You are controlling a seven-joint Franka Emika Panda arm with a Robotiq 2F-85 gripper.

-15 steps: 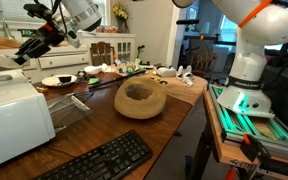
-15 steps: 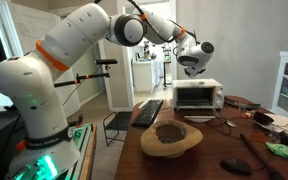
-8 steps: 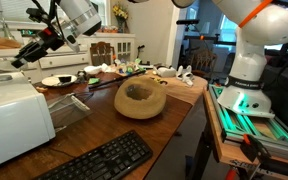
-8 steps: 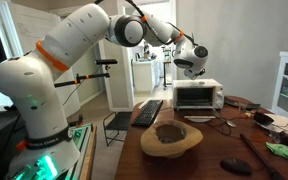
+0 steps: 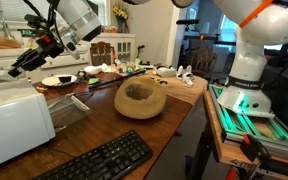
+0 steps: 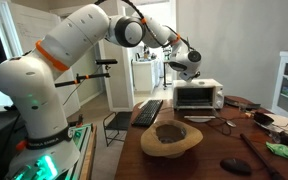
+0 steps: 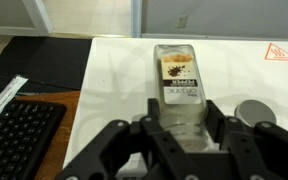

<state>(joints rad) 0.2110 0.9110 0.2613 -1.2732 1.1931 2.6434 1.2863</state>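
My gripper holds the bottle [image 7: 179,80] and will next lower it onto the oven's white top [image 7: 134,98] beside the small grey round thing, then release the bottle.
My gripper [image 7: 180,110] is shut on a clear glass bottle [image 7: 179,80] with a whitish label, gripped at its lower part, with the rest pointing away from the wrist. In both exterior views the gripper [image 5: 29,58] [image 6: 185,68] hangs in the air above the white toaster oven [image 5: 14,115] [image 6: 197,96]. In the wrist view the oven's white top [image 7: 114,70] lies under the bottle, and a small round grey thing [image 7: 252,110] lies on it at the right.
A black keyboard [image 5: 99,160] [image 6: 149,110] [image 7: 19,135] lies on the wooden table by the oven. A straw hat [image 5: 140,98] [image 6: 171,138] sits mid-table. Plates and clutter [image 5: 59,80] stand behind. The robot base [image 5: 246,70] is beside the table.
The gripper with the bottle has moved sideways and slightly lower, closer over the toaster oven. Nothing on the table has moved.
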